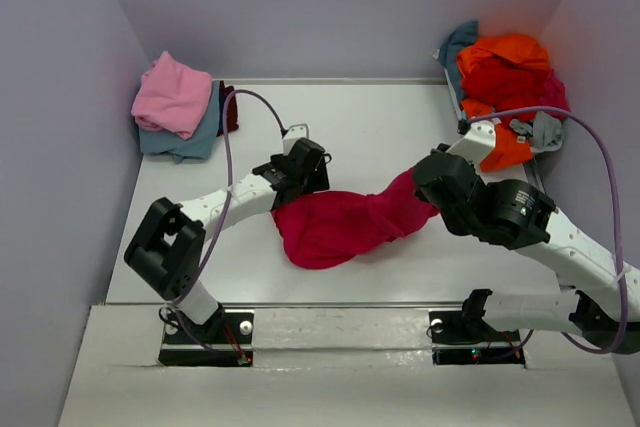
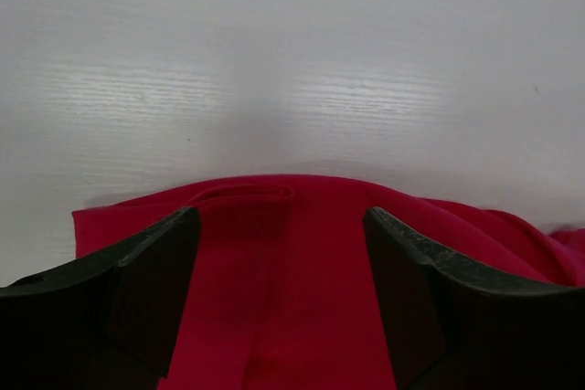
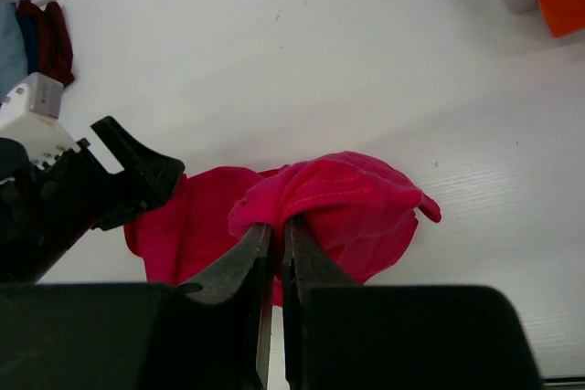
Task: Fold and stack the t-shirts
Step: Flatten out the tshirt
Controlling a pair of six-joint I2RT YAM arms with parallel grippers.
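My left gripper shifts right in the top view to the shirt's far edge (image 1: 344, 195) (image 2: 407, 212) below it next. It then lowers and closes, as that edge runs clear of the shirt's flap.
A magenta-red t-shirt (image 1: 345, 224) lies crumpled at the middle of the table, its right end lifted. My right gripper (image 3: 277, 223) is shut on a bunched fold of that shirt (image 3: 338, 194), holding it above the table. My left gripper (image 2: 281, 216) stands open low over the shirt's left edge (image 2: 292, 271), one finger (image 2: 151, 267) on each side, with cloth under the gap. In the top view the left gripper (image 1: 303, 175) sits at the shirt's upper left corner and the right gripper (image 1: 430, 190) at its right end.
A folded stack with a pink shirt (image 1: 172, 93) over a dusty blue one (image 1: 190, 137) and a maroon one (image 1: 229, 112) sits at the back left. A pile of orange, red, teal and grey shirts (image 1: 505, 77) lies in a bin at the back right.
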